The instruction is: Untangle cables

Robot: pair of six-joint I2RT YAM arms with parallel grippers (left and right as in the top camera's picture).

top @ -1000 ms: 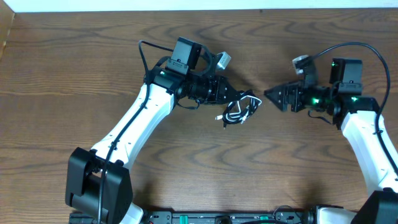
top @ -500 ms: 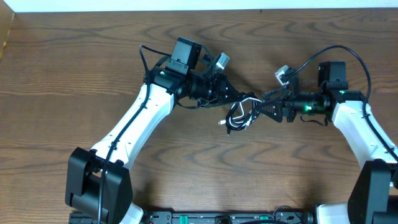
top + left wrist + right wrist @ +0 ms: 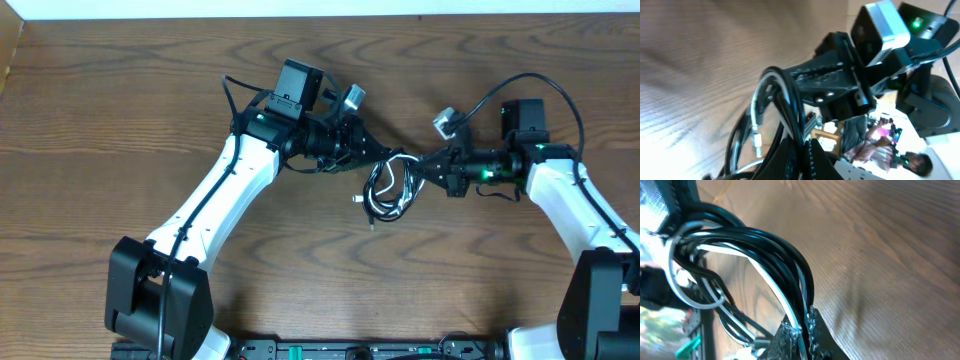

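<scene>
The coil hangs between my grippers above the table. My right gripper next tilts down, lowers toward the tabletop under the coil (image 3: 413, 212) (image 3: 752, 292) and releases the strands.
The black and white cables (image 3: 388, 192) hang as a tangled coil between my two grippers at the table's middle, loops drooping toward the wood, a small plug end (image 3: 357, 198) sticking out left. My left gripper (image 3: 385, 156) is shut on the coil's upper left strands. In the left wrist view its fingertips (image 3: 805, 146) pinch a black strand, with the cables (image 3: 790, 100) looping up to the right gripper's body (image 3: 840, 82). My right gripper (image 3: 420, 167) is shut on the coil's right side. In the right wrist view, the right gripper (image 3: 804, 321) clamps black and white cables (image 3: 772, 245).
The brown wooden table (image 3: 120, 120) runs to a white strip along the far edge (image 3: 300, 8). The arms' own thick black wires (image 3: 520, 85) arc above the right wrist. The arm bases (image 3: 160, 300) stand at the near edge.
My right gripper has travelled left to the coil and shut on its right side. The coil shifted slightly. The left gripper stayed shut on it.
</scene>
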